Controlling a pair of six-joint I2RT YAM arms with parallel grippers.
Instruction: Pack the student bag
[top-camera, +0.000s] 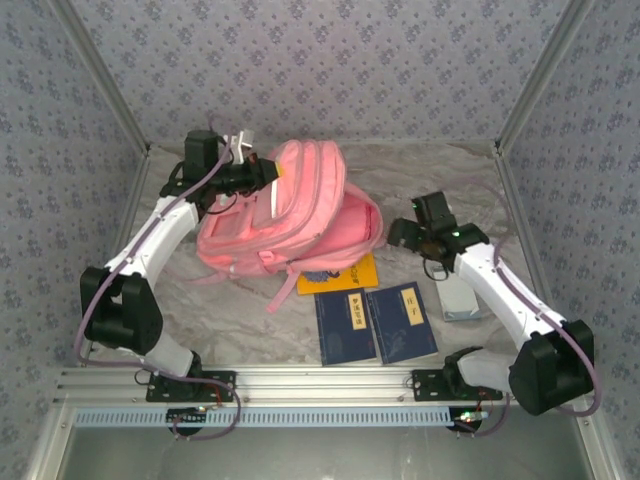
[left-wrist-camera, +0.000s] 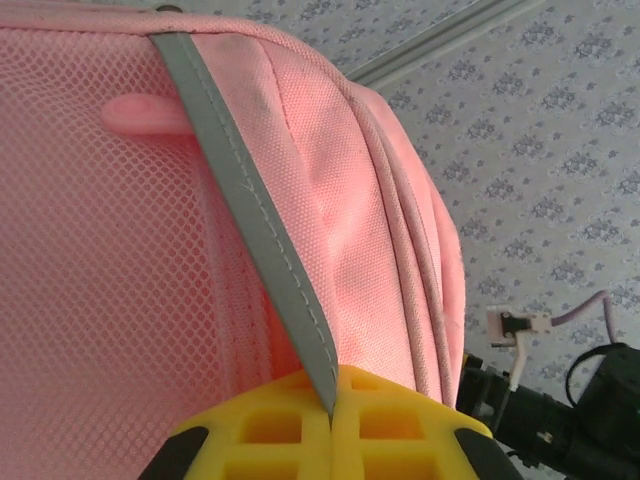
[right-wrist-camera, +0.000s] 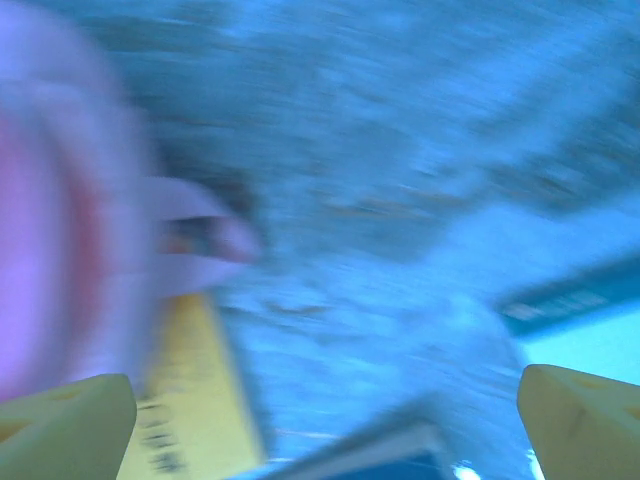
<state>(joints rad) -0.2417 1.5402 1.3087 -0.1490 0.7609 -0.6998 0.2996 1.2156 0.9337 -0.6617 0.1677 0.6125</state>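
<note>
The left gripper moves down away from the yellow book next, laying the bag (top-camera: 290, 212) on the tabletop to release the bag's grey strip, since the bag partly covers that book.
The pink student bag (top-camera: 290, 212) lies in the middle of the table with its mouth open toward the right. At the bag's upper left, my left gripper (top-camera: 262, 172) is shut on it. In the left wrist view its yellow fingers (left-wrist-camera: 400, 420) pinch a grey reflective strip (left-wrist-camera: 250, 215) that runs across the bag's pink fabric (left-wrist-camera: 380, 200). Just right of the bag's opening, my right gripper (top-camera: 415, 232) stands wide open with nothing between its fingers. The right wrist view is blurred: that gripper (right-wrist-camera: 325, 430) is above the table, with the bag (right-wrist-camera: 40, 260) at the left.
A yellow book (top-camera: 345, 275) lies partly under the bag's front edge, blurred in the right wrist view (right-wrist-camera: 185, 400). Two dark blue books (top-camera: 345, 326) (top-camera: 402, 320) lie side by side near the front. A pale flat item (top-camera: 462, 300) sits beneath the right arm. Patterned walls enclose the table.
</note>
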